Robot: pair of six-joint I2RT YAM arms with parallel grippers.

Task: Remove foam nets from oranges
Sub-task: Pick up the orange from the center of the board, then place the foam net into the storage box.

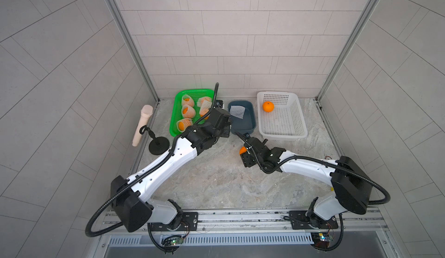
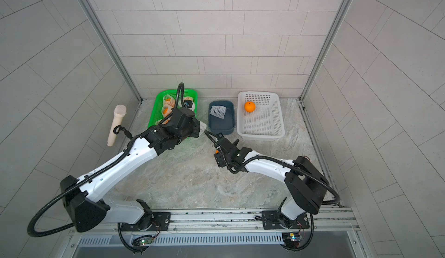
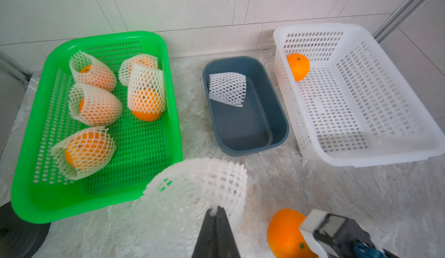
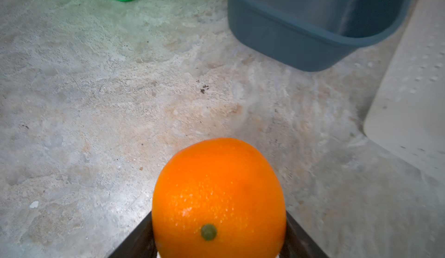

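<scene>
My left gripper will next swing outward and down to let go of its net over the empty near half of the blue tub [image 3: 279,126], which already has a loose net in it.
My left gripper [image 3: 218,212] is shut on the rim of an empty white foam net [image 3: 197,184], which hangs open just in front of the green basket [image 3: 31,196]. A bare orange [image 4: 219,196] sits between the fingers of my right gripper [image 4: 219,235], which is shut on it low over the table; in both top views this orange [image 1: 242,150] [image 2: 217,151] peeks out beside the right wrist. Several oranges still wrapped in foam nets [image 3: 96,105] lie in the green basket. One loose foam net [image 3: 227,89] lies in the blue tub [image 3: 279,126]. Another bare orange [image 3: 298,66] rests in the white basket [image 3: 385,158].
The green basket [image 1: 174,124], the blue tub [image 1: 250,126] and the white basket [image 1: 298,131] stand in a row along the back wall. A beige handle-shaped object [image 1: 142,124] and a black round stand [image 1: 159,147] are at the left edge.
</scene>
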